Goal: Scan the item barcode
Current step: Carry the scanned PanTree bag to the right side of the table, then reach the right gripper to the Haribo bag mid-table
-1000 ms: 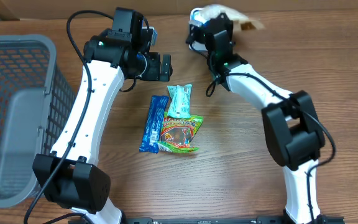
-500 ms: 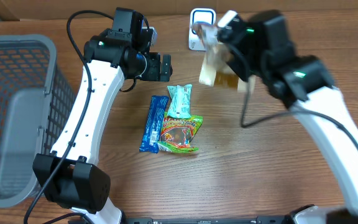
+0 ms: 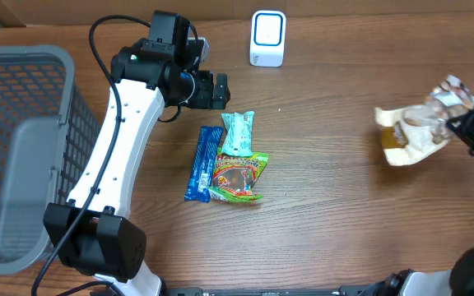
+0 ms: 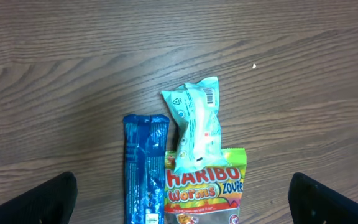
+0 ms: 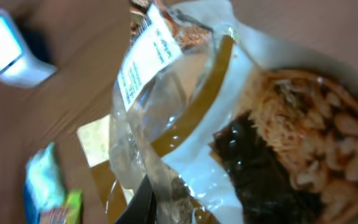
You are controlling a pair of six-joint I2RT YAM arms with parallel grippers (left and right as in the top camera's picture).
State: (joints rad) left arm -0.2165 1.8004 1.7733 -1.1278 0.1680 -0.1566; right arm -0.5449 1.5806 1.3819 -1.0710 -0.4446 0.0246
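Note:
Next, my right gripper will lower the packet toward the bare tabletop below and release it there, since that wood is clear of other snacks.
A white and tan food packet (image 3: 414, 131) hangs at the far right of the table, with my right gripper (image 3: 459, 126) shut on its clear plastic edge. Close up in the right wrist view, the packet (image 5: 229, 124) fills the frame, a white label near its top, and one dark finger (image 5: 143, 202) presses its crumpled film. The white barcode scanner (image 3: 267, 37) stands at the back centre, far from the packet, and is a blur (image 5: 8, 50) in the right wrist view. My left gripper (image 3: 212, 89) hovers open above the snack pile, its jaws wide (image 4: 182, 205).
A blue bar (image 4: 145, 168), a teal packet (image 4: 196, 127) and a green Haribo bag (image 4: 205, 190) lie together mid-table under the left gripper. A grey mesh basket (image 3: 23, 56) stands along the left edge.
My right arm has swung away from the scanner to the far right, carrying the food packet. The left arm and the snack pile have not moved.

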